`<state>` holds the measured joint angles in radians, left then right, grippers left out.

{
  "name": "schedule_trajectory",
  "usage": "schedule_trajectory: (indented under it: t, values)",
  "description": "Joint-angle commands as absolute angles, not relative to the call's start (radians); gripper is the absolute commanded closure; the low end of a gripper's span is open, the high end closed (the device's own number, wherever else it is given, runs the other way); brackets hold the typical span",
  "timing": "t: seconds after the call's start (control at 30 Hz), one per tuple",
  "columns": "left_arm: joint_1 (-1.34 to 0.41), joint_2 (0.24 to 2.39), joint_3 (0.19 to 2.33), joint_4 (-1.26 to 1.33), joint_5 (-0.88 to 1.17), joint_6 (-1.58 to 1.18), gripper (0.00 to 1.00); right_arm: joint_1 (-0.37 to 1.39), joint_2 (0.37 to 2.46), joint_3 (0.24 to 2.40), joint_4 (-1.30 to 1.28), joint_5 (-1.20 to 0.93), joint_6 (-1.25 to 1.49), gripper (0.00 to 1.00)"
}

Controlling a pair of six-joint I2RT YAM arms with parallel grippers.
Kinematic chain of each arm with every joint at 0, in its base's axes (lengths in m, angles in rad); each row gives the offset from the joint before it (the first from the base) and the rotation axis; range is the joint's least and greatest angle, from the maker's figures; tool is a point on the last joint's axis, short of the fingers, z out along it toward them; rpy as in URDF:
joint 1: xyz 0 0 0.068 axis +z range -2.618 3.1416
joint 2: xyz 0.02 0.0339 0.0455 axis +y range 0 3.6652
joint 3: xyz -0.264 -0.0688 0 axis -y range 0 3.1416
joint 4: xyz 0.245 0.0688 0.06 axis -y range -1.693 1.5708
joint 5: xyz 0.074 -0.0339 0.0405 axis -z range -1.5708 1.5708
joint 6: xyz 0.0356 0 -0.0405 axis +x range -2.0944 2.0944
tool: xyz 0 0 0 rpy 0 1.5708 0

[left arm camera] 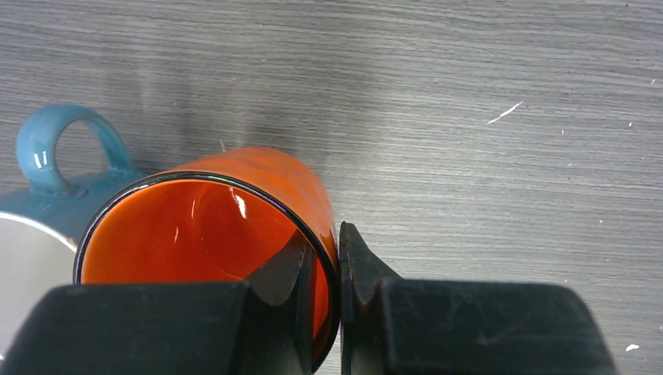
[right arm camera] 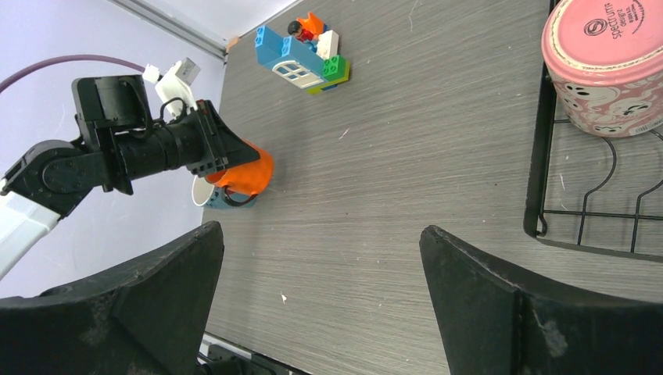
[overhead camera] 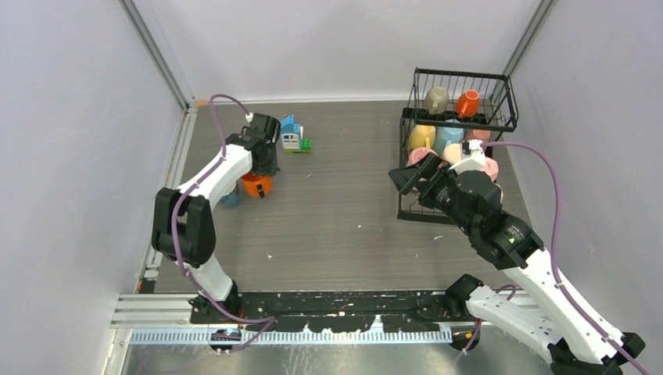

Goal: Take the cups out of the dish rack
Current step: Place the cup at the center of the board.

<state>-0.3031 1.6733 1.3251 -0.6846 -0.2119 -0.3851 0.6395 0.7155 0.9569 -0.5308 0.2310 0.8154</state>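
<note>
My left gripper comes down next until the orange cup's base meets the bare table beside the blue cup, then opens. The orange cup still hangs above the table.
My left gripper is shut on the rim of an orange cup, one finger inside and one outside. The cup hangs tilted, low over the table on the left, right beside a blue cup that stands there. The black wire dish rack stands at the far right. Its upper shelf holds a grey cup and an orange-red cup; below are yellow, light blue and pink cups. My right gripper is open and empty, over the table just left of the rack.
A toy block house sits at the back of the table, close behind the left gripper. The left wall runs near the blue cup. The rack's base frame lies just right of my right gripper.
</note>
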Motion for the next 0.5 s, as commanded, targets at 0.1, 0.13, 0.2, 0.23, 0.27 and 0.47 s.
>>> schedule_trajectory:
  t: [0.1,0.13,0.2,0.23,0.27,0.47]
  values:
    - [-0.275,1.702,1.357,-0.602,-0.2,-0.404,1.0,0.642,0.724,0.973,-0.485,0.24,0.804,0.0]
    - [-0.273,1.709,1.359,-0.603,-0.198,-0.406,1.0,0.642,0.725,0.972,-0.484,0.241,0.804,0.0]
    - [-0.269,1.72,1.357,-0.599,-0.195,-0.406,1.0,0.642,0.729,0.974,-0.484,0.241,0.803,0.0]
    - [-0.268,1.726,1.357,-0.599,-0.194,-0.408,1.0,0.642,0.731,0.975,-0.484,0.241,0.803,0.0]
    - [-0.265,1.731,1.355,-0.595,-0.189,-0.41,1.0,0.641,0.732,0.976,-0.485,0.243,0.802,0.0]
    - [-0.26,1.764,1.349,-0.585,-0.175,-0.423,1.0,0.643,0.727,0.968,-0.477,0.248,0.807,0.0]
